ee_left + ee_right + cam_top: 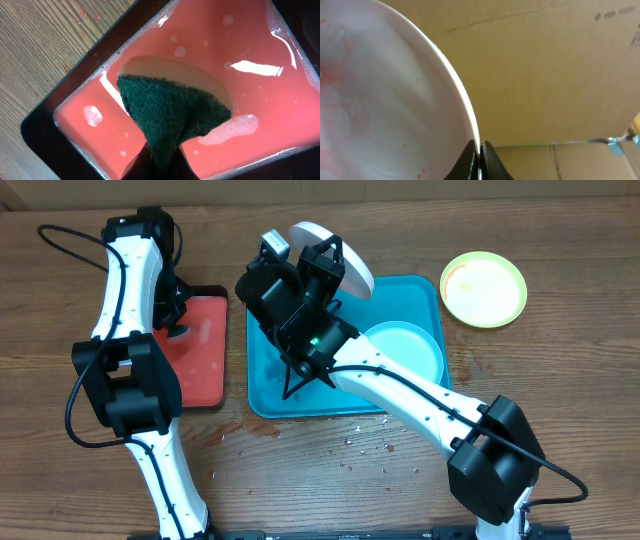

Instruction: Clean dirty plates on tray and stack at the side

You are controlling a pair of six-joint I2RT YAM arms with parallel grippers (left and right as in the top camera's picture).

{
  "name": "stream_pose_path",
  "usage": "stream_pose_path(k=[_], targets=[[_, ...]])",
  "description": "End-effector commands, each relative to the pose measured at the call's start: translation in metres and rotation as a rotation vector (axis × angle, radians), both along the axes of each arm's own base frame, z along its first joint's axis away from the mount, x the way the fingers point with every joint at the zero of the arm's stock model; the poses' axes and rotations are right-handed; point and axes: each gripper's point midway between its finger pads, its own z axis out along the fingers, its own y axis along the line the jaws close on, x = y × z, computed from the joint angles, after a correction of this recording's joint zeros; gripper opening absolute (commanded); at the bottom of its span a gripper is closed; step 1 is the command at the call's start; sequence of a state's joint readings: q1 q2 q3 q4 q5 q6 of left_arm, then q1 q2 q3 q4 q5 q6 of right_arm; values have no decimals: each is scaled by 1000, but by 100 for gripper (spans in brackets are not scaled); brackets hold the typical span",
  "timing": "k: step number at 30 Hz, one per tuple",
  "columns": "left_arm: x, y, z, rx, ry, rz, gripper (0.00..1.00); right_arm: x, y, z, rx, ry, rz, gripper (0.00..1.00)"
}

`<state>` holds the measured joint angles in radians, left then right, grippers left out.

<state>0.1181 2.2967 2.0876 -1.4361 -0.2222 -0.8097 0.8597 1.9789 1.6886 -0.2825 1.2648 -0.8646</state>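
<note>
My right gripper carries the tilted white plate over the yellow-green rimmed plate (484, 288) next, then levels it and brings it down to release.
My right gripper (332, 272) is shut on the rim of the white plate (340, 252) and holds it tilted above the far edge of the teal-blue tray (265, 375). In the right wrist view the white plate (385, 95) shows faint red smears, pinched between my fingers (479, 150). The light-blue rimmed plate (410, 350) lies in the tray's right half. The yellow-green rimmed plate (484, 288) sits on the table to the right of the tray. My left gripper (162, 160) is shut on a dark green sponge (172, 112) over the soapy water of the red tray (260, 95).
The red tray (205, 360) with dark rim stands left of the teal tray. Water drops and crumbs (360, 442) lie on the wooden table in front of the teal tray. A cardboard wall (560, 70) stands behind the table.
</note>
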Motion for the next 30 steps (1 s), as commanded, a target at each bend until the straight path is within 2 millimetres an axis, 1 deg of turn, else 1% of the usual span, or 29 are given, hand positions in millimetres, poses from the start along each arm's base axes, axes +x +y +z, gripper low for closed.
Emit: stream_pose_path(k=[1, 2, 3, 5, 6, 7, 8, 11, 13, 16, 18, 21, 23, 25, 27, 30], targets=[[0, 4, 14, 24, -30, 5, 4, 2, 4, 4, 268, -74, 4, 4], [0, 4, 14, 24, -30, 1, 4, 3, 7, -13, 369, -32, 23, 4], [0, 3, 14, 21, -29, -2, 4, 3, 10, -32, 420, 53, 54, 4], [0, 3, 14, 20, -26, -2, 4, -4, 17, -78, 457, 314, 144, 4], [0, 3, 14, 20, -26, -2, 4, -6, 16, -86, 462, 365, 153, 4], [0, 3, 14, 20, -26, -2, 4, -8, 9, -94, 469, 412, 142, 4], [0, 3, 14, 20, -26, -2, 4, -7, -2, -98, 493, 417, 95, 4], [0, 3, 14, 16, -28, -1, 4, 4, -34, -95, 584, 357, -32, 4], [1, 3, 14, 16, -30, -1, 4, 16, -58, -92, 669, 304, -115, 4], [0, 3, 14, 16, -26, -2, 4, 35, -106, -89, 878, 215, -276, 4], [0, 3, 14, 16, -25, -5, 4, 47, -136, -96, 1047, 203, -367, 4], [0, 3, 14, 16, -26, -5, 4, 60, -174, -112, 1321, 273, -459, 4], [0, 3, 14, 16, -28, -5, 4, 64, -196, -119, 1474, 336, -484, 4], [1, 3, 14, 17, -29, -5, 5, 64, -223, -123, 1585, 375, -503, 4], [1, 3, 14, 17, -29, -5, 4, 62, -255, -128, 1646, 368, -550, 4], [1, 3, 14, 16, -29, -6, 4, 51, -309, -144, 1670, 311, -664, 4]])
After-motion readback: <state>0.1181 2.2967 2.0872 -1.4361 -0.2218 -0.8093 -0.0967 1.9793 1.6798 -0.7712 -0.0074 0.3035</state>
